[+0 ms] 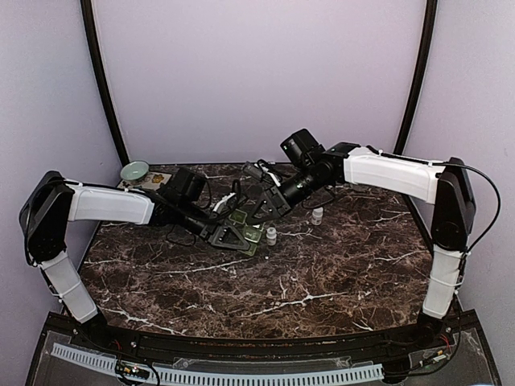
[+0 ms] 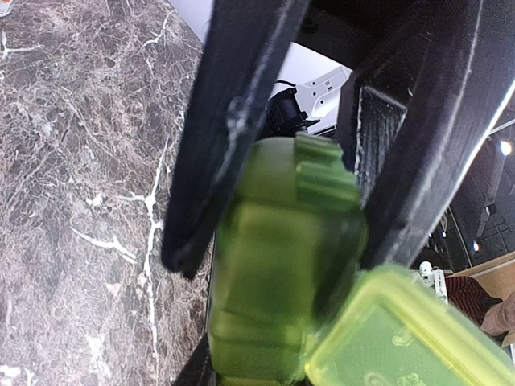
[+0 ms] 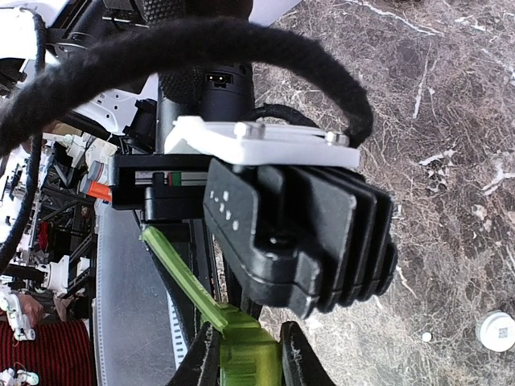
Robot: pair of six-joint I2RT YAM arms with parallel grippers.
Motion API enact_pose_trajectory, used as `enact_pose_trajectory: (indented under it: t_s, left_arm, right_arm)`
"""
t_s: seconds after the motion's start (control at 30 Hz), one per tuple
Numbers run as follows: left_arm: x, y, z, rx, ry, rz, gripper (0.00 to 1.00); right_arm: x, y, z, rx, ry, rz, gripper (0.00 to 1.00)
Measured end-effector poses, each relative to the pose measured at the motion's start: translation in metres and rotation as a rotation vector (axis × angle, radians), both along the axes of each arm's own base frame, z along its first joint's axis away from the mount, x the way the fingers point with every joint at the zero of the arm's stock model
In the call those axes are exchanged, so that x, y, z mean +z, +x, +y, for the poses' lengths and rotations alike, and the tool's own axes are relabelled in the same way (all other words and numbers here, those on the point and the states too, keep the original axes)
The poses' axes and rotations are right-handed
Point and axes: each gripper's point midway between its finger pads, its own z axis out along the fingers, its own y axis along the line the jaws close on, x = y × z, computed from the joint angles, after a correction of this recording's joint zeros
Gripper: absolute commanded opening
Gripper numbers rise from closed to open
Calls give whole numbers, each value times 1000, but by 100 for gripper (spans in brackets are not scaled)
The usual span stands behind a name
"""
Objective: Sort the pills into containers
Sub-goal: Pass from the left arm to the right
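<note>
The bare marble between the bottles is below my right gripper, to the right in the top view. I will move this gripper sideways and down to let go of the container [image 1: 246,227].
A translucent green pill container [image 1: 246,227] sits mid-table between both arms. My left gripper [image 1: 228,236] is shut on it. In the left wrist view the green container [image 2: 286,265] fills the gap between the black fingers [image 2: 217,145], and its raised lid [image 2: 402,338] shows at the lower right. My right gripper [image 1: 263,211] reaches in from the right. Its fingertips [image 3: 201,363] press both sides of the container's end [image 3: 249,358], below the open lid flap [image 3: 181,277]. A small white speck, perhaps a pill [image 3: 426,337], lies on the marble.
Two small white bottles [image 1: 318,215] [image 1: 272,235] stand just right of the container; one shows as a bottle cap [image 3: 496,330] in the right wrist view. A pale green bowl [image 1: 134,170] sits at the back left corner. The left gripper body [image 3: 298,233] looms close in front of the right wrist camera.
</note>
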Motion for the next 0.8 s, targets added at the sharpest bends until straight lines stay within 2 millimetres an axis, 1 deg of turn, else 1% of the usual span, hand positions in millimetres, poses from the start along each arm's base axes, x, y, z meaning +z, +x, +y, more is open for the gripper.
enact_pose_trajectory:
  t_s: [0.07,0.2,0.53,0.8]
  left_arm:
    - [-1,0,0,0,2,1,28]
    - [-2,0,1,3,9,5,35]
    - [-7,4,0,34,39,3,48]
    - [-8,12,4,62,47,-3,52]
  right_arm:
    - [-1,-1,0,3,1,4,0]
    - [-2,-3,0,7,3,13,0]
    - [-10,-1,-2,-12,-15,27,0]
    - [-19,0,-2,-33,-28,39,0]
